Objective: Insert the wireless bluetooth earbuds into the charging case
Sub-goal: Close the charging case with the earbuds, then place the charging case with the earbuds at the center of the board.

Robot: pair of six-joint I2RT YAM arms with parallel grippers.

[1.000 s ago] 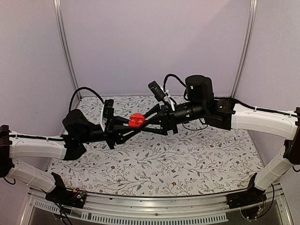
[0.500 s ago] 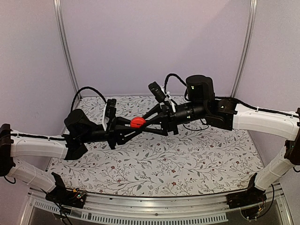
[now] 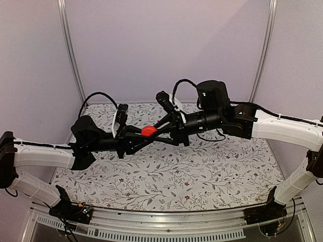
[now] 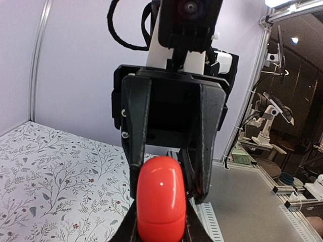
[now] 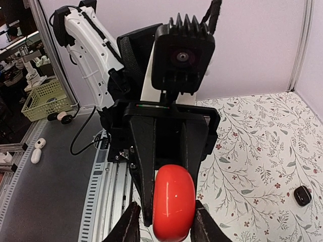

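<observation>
My left gripper lowers outward next, fingertips tipping down, and releases the red case (image 3: 148, 131). The cloth beside the black object lies below and outward of it.
A glossy red pebble-shaped charging case (image 3: 148, 131) hangs in mid-air above the flowered table, held between the two arms, and its lid looks closed. My left gripper (image 3: 143, 134) comes from the left and is shut on the case (image 4: 160, 201), with its fingertips (image 4: 126, 229) pressed to the sides. My right gripper (image 3: 155, 129) comes from the right and also closes on the case (image 5: 173, 201), with its fingertips (image 5: 132, 222) flanking it. The two grippers face each other tip to tip. No red earbuds show in any view.
The flowered table (image 3: 202, 166) lies well below both grippers. A small black object (image 5: 303, 195) lies on the cloth near the table's side. Purple walls stand behind and beside the table, with metal posts (image 3: 70, 55) at the back corners.
Both arms have shifted slightly, and the case has stayed between the two grippers at almost the same spot. The right wrist has moved a little to the left.
</observation>
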